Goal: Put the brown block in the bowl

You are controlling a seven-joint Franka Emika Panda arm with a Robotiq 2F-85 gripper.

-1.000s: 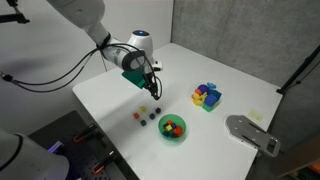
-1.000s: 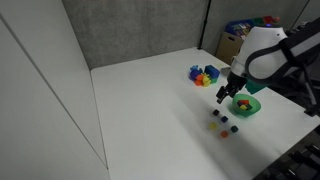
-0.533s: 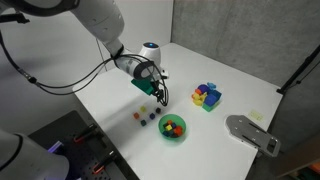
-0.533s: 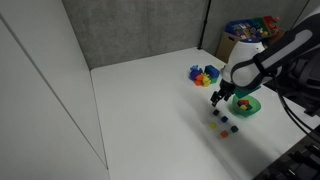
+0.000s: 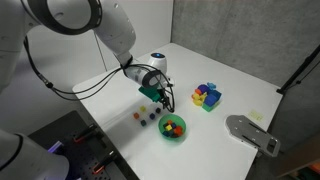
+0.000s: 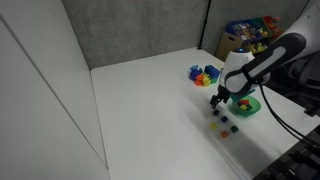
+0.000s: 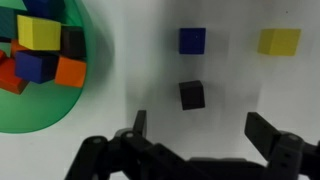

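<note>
Next I will lower my gripper onto the brown block with one finger on each side, then close on it.
The brown block [image 7: 192, 95], a tiny dark cube, lies on the white table just ahead of my gripper [image 7: 200, 135], on the line between the two fingers. The gripper is open and empty, with fingers [image 7: 137, 125] spread wide on both sides. The green bowl [image 7: 75, 100] is at the left in the wrist view and holds several coloured blocks. In both exterior views the gripper [image 5: 163, 100] [image 6: 217, 103] hovers low over the loose cubes next to the bowl [image 5: 173, 128] [image 6: 245, 106].
A blue cube [image 7: 192, 40] and a yellow cube [image 7: 279, 41] lie just beyond the brown block. A blue, yellow and purple blocky cluster [image 5: 207, 96] stands farther back. A grey device [image 5: 250, 133] sits near the table's edge.
The arm has moved toward the bowl and the loose cubes and has come down lower over them. The gripper stays open.
</note>
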